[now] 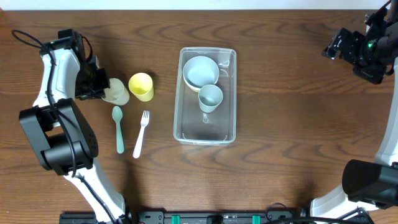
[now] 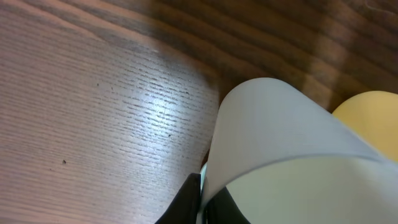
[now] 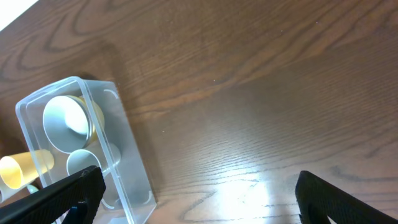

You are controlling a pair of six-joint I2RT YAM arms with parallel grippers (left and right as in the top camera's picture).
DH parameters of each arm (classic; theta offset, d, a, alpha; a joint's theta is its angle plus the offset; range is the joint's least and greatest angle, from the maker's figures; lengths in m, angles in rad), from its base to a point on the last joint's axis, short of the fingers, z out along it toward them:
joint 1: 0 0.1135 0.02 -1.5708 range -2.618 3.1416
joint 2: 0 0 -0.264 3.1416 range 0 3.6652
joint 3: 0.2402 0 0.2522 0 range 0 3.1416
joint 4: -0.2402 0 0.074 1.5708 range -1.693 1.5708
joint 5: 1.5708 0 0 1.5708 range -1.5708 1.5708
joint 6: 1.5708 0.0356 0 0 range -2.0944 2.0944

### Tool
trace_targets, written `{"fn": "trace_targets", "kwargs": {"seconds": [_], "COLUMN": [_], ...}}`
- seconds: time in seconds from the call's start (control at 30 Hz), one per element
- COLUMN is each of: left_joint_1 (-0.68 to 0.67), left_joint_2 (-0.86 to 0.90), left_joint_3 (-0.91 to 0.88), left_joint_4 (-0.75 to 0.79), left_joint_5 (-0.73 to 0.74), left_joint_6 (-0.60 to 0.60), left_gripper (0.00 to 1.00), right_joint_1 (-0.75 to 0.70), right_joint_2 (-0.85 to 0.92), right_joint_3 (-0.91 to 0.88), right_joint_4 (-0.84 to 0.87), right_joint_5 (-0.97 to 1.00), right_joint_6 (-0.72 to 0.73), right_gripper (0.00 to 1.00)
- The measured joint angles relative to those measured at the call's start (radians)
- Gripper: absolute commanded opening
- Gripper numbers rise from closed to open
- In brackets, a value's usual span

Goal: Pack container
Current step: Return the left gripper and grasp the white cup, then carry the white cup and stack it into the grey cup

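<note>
My left gripper needs to raise the pale cream cup [image 1: 116,91] past the yellow cup next and then lower it into that opening [image 1: 211,96] of the container's pale blue cup.
The clear rectangular container [image 1: 205,132] stands at the table's middle and holds a pale blue bowl [image 1: 200,71] and a pale blue cup [image 1: 210,97]. It also shows in the right wrist view [image 3: 134,168]. My left gripper [image 1: 93,84] is at the far left, shut on the rim of a pale cream cup [image 1: 116,91] that lies tilted on the table. In the left wrist view [image 2: 202,202] its fingers pinch that cup's wall [image 2: 273,124]. A yellow cup [image 1: 141,86] stands just right of it. My right gripper [image 1: 348,48] is open and empty at the far right, high above the wood.
A pale green spoon [image 1: 118,127] and a white fork [image 1: 142,132] lie side by side left of the container. Bare wood lies between the container and the right arm.
</note>
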Motion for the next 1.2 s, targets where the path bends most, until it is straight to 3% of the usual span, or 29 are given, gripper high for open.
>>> {"fn": "trace_targets", "kwargs": {"seconds": [0.27, 0.47, 0.63, 0.73, 0.93, 1.2], "left_joint_1": [0.000, -0.037, -0.211, -0.353, -0.554, -0.657], "left_joint_2": [-0.056, -0.342, -0.608, -0.676, -0.578, -0.293], "left_joint_3": [0.007, 0.074, 0.114, 0.120, 0.110, 0.095], "left_joint_4": [-0.036, -0.056, -0.098, -0.123, -0.119, -0.047], "left_joint_5": [0.003, 0.005, 0.028, 0.045, 0.055, 0.055], "left_joint_6": [0.000, 0.000, 0.000, 0.000, 0.000, 0.008], "left_gripper": [0.06, 0.06, 0.06, 0.06, 0.06, 0.06], "right_joint_1": [0.000, 0.000, 0.000, 0.000, 0.000, 0.000], "right_joint_2": [0.000, 0.000, 0.000, 0.000, 0.000, 0.000], "right_joint_3": [0.000, 0.000, 0.000, 0.000, 0.000, 0.000], "right_joint_4": [0.000, 0.000, 0.000, 0.000, 0.000, 0.000], "right_joint_5": [0.000, 0.000, 0.000, 0.000, 0.000, 0.000], "right_joint_6": [0.000, 0.000, 0.000, 0.000, 0.000, 0.000], "right_gripper": [0.99, 0.99, 0.99, 0.99, 0.99, 0.99]}}
